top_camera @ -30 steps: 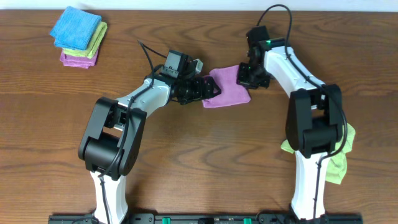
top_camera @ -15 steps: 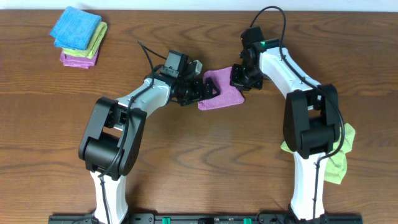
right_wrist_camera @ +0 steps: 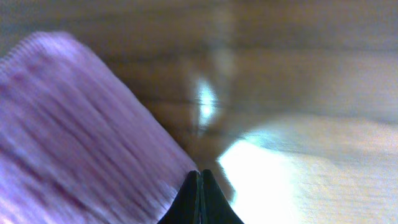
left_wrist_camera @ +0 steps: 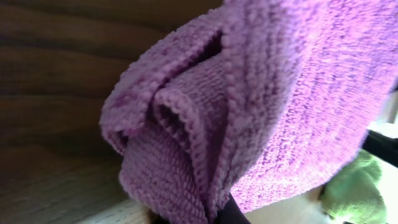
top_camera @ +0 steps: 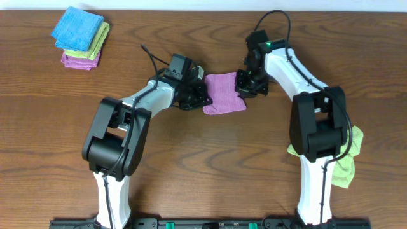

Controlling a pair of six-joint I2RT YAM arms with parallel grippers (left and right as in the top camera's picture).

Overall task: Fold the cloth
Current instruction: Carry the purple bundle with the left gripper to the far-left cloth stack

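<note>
The purple cloth is already folded small. My left gripper should next lift it, carry it outward onto the blue cloth topping the stack and let go of it there.
A purple cloth, folded into a small square, lies on the wooden table between the two arms. My left gripper is at its left edge and shut on it. In the left wrist view the cloth fills the frame, its layered edge bunched and pinched at my left gripper. My right gripper rests at the cloth's right edge. In the right wrist view its tips are pressed together with nothing between them, and the cloth lies just to their left.
A stack of folded cloths, blue on green on purple, sits at the far left corner. A crumpled green cloth lies beside the right arm's base; the left wrist view also catches this green cloth.
My left gripper has shut on the cloth's left edge. My right gripper moved left, and the cloth shifted left with it.
</note>
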